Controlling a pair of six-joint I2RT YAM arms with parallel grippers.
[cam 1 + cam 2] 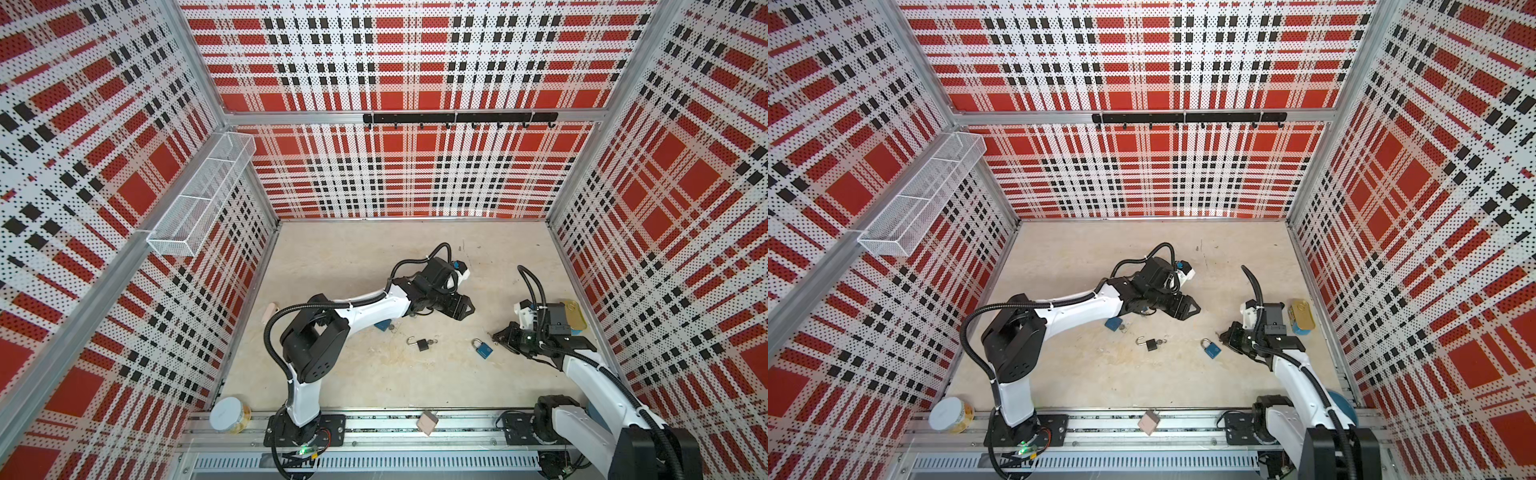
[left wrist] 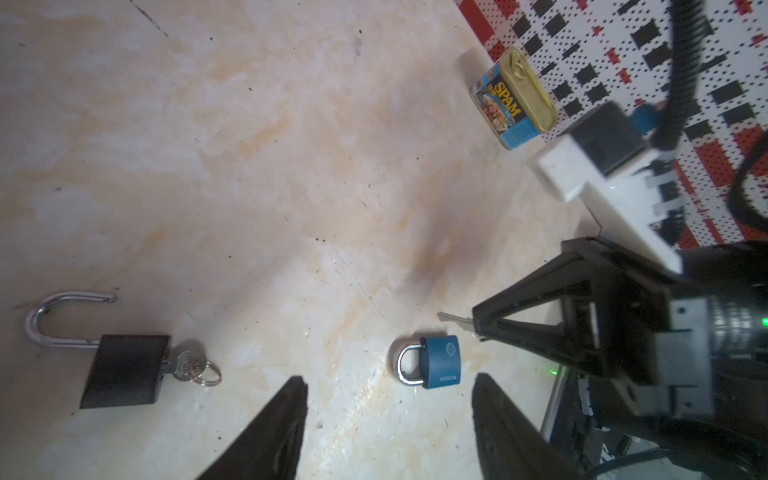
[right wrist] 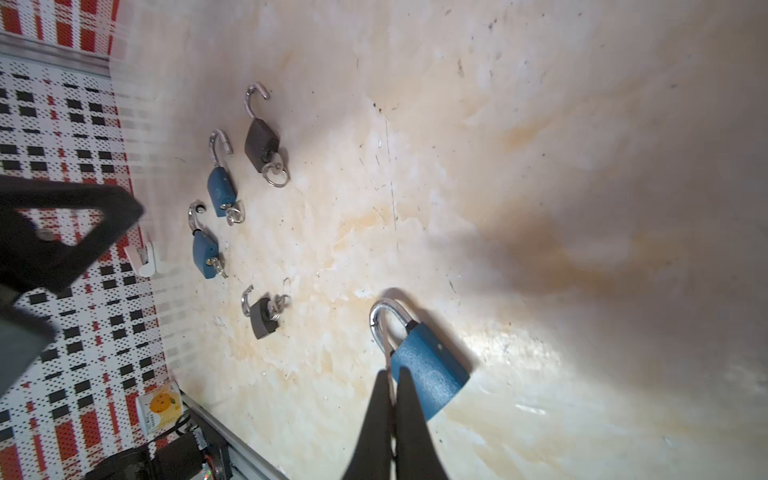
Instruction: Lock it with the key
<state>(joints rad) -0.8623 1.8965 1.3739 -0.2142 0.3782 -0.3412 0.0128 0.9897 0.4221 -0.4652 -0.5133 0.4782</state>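
I will next move my right gripper down to the bare floor (image 1: 488,340) (image 3: 451,320) beside the blue padlock's far edge and let go of the silver key, as the padlock's shackle is already shut.
A blue padlock (image 1: 482,349) (image 2: 438,361) lies flat on the floor with its shackle shut. My right gripper (image 1: 496,336) (image 3: 392,376) is shut on a small silver key (image 2: 453,329). The key's blade sticks out past the fingertips, close beside the padlock's body (image 3: 430,376). My left gripper (image 1: 467,309) (image 2: 390,378) hangs open above the floor, holding nothing, with the blue padlock just beyond its fingertips. A black padlock (image 1: 423,343) (image 2: 124,370) lies to the left with its shackle open and a key with a ring in it.
Several more open padlocks with keys lie in a row (image 3: 220,191); one of them, blue (image 1: 382,326), sits under the left arm. A Spam can (image 1: 573,316) stands by the right wall. A white-lidded jar (image 1: 227,413) and a pink block (image 1: 428,422) sit at the front rail.
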